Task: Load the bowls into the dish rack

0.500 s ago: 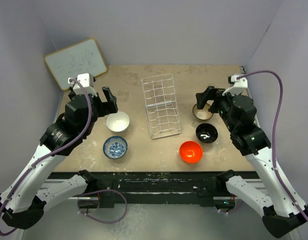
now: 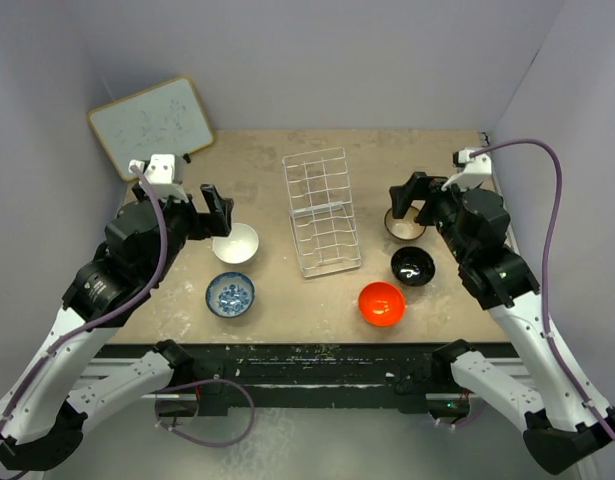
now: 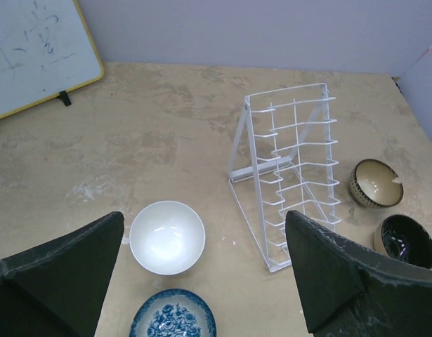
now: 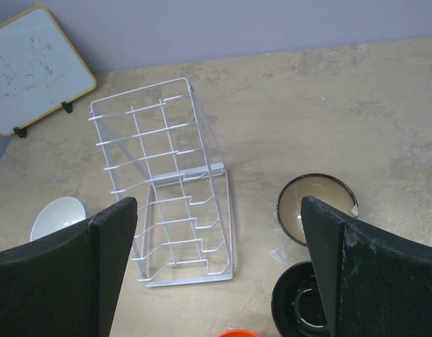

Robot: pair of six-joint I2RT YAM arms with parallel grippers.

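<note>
My right gripper should next move its fingers back and down to the orange-red bowl, onto its rack-side rim (image 2: 360, 301), because the bare table leaves room there.
The empty white wire dish rack (image 2: 321, 212) stands mid-table. The plain white bowl (image 2: 235, 243) and the blue-and-white bowl (image 2: 230, 294) sit left of it. The orange-red bowl (image 2: 381, 303), black bowl (image 2: 412, 265) and brown-inside bowl (image 2: 404, 225) sit to its right. My left gripper (image 2: 215, 204) is open and empty, held above and just behind the white bowl (image 3: 167, 236). My right gripper (image 2: 405, 195) is open and empty above the brown-inside bowl (image 4: 316, 203). The left wrist view shows the rack (image 3: 289, 175) to the right of the left gripper (image 3: 205, 225); the right wrist view shows the rack (image 4: 166, 182) to the left of the right gripper (image 4: 218, 203).
A wood-framed whiteboard (image 2: 152, 122) leans at the back left corner. Grey walls close the table on three sides. Bare tabletop lies behind the rack and between the rack and the bowls.
My left arm has shifted a little to the left and front, its gripper still open over the white bowl. The right arm and all bowls have not moved.
</note>
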